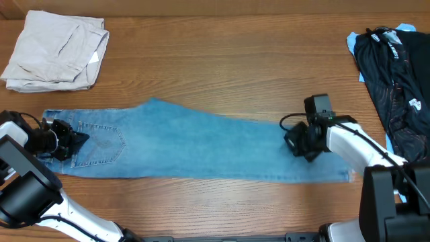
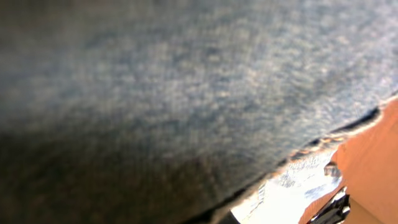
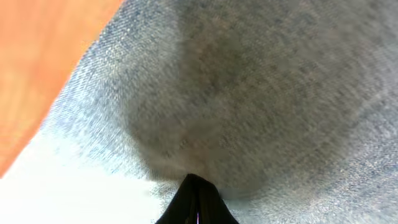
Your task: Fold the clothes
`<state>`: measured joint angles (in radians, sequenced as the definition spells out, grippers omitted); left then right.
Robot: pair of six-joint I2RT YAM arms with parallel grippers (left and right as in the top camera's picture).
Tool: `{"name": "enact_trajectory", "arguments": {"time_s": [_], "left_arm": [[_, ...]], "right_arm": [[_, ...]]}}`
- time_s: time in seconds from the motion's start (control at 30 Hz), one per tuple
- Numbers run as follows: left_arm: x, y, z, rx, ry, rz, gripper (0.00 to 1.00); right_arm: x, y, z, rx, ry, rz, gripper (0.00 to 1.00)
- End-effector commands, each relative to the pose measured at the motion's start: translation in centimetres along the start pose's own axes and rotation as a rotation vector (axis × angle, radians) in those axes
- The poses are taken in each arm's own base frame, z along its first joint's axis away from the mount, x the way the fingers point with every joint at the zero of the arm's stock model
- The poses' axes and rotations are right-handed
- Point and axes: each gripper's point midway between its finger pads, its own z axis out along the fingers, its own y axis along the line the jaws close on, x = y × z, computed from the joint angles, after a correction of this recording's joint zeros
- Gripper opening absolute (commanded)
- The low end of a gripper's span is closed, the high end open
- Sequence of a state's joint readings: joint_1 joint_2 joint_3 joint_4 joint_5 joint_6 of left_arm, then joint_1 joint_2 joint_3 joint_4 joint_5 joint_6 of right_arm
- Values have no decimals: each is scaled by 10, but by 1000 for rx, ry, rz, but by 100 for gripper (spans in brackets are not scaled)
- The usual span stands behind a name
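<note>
The left gripper moves only slightly away from my base next, low at the waistband, and then opens.
The light blue jeans [image 1: 201, 144] lie flat across the table, folded lengthwise, with the waist and a back pocket [image 1: 101, 144] at the left and the frayed hems [image 1: 346, 176] at the right. My left gripper [image 1: 75, 138] is at the waistband, fingers drawn to a point on the denim. In the left wrist view, blurred denim [image 2: 186, 81] fills most of the frame and hides nearly all of the fingers. My right gripper [image 1: 300, 142] rests on the legs near the hem end. In the right wrist view its fingers [image 3: 198, 186] are shut together, pressing on top of the denim [image 3: 261, 81].
A folded beige garment [image 1: 57, 50] lies at the back left. A pile of dark clothes over something blue [image 1: 396, 74] is at the back right edge. Bare wood [image 1: 222, 60] lies behind the jeans.
</note>
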<state>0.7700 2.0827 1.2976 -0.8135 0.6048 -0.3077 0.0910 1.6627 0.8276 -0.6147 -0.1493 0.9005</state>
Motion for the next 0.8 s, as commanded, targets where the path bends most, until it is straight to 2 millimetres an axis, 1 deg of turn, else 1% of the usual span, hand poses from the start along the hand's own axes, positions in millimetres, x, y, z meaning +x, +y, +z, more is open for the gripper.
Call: {"name": "enact_trajectory", "arguments": {"time_s": [0.0,0.13,0.2,0.27,0.43,0.53,0.67,0.77], "left_arm": [[-5,54,20,-165,2,-42,4],[-5,53,20,-165,2,-25,4],[-5,51,22,-165,1,-3,4],[-6,48,23,-164,-3,8,4],[-6,39,26,-165,1,49,4],[-6,30,26,-173,11,90,4],[-7,8,17,-179,27,138,4],[-10,-11,2,-186,27,183,4]], "right_arm": [[-19,-18,36,89,-60,-26,4],[-31,-1,32,44,-98,-39,4],[-34,5,28,38,-103,-39,4],[-37,5,25,52,-115,-37,4],[-46,-6,16,122,-143,-14,4],[-52,-4,7,133,-141,0,4],[-61,10,-16,117,-154,-17,5],[-70,23,-44,100,-193,-42,18]]}}
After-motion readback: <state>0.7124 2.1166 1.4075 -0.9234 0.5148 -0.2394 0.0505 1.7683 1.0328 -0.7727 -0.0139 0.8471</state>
